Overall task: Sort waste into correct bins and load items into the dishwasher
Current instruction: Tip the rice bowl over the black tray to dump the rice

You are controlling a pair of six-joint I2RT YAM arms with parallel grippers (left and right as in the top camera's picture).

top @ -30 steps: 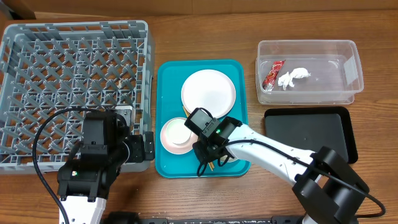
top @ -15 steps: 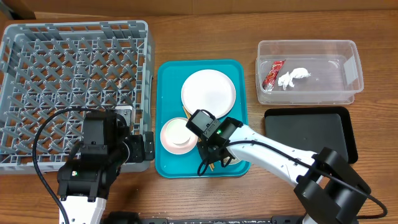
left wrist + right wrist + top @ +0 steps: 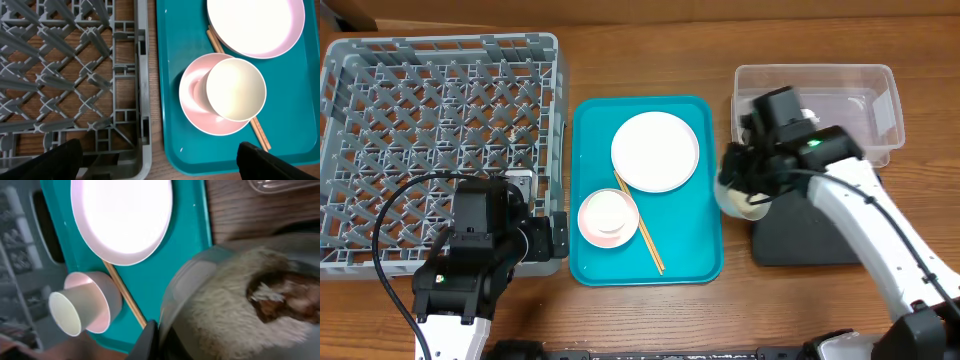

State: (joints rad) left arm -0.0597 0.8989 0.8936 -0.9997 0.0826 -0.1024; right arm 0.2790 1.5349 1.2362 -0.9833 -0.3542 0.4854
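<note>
I should tip my right gripper over the black tray (image 3: 825, 238) next, lower its bowl onto the white plate (image 3: 655, 150) and let go, as that plate is to its left in the overhead view.
My right gripper (image 3: 748, 185) is shut on the rim of the pale grey-white bowl (image 3: 736, 201) and holds it tilted over the left edge of the black tray (image 3: 825, 238). In the right wrist view the fingers (image 3: 157, 336) pinch the bowl (image 3: 220, 310), which holds rice and brown food bits (image 3: 280, 292). The white plate (image 3: 655, 150), the pink bowl (image 3: 592, 222) with the white cup (image 3: 608, 212) in it, and the chopsticks (image 3: 642, 228) lie on the teal tray (image 3: 690, 250). My left gripper (image 3: 548, 240) is open by the grey rack's (image 3: 430, 130) front right corner.
The clear tub (image 3: 865, 120) stands at the back right; my right arm hides the wrapper and tissue in it. The left wrist view shows the cup (image 3: 235, 90) in the pink bowl (image 3: 192, 100), the plate (image 3: 255, 25) and the rack wall (image 3: 142, 100).
My right gripper has lifted the grey-white bowl off the teal tray's front and carried it right, over the black tray's left edge. The chopsticks are now uncovered. The left arm has not moved.
</note>
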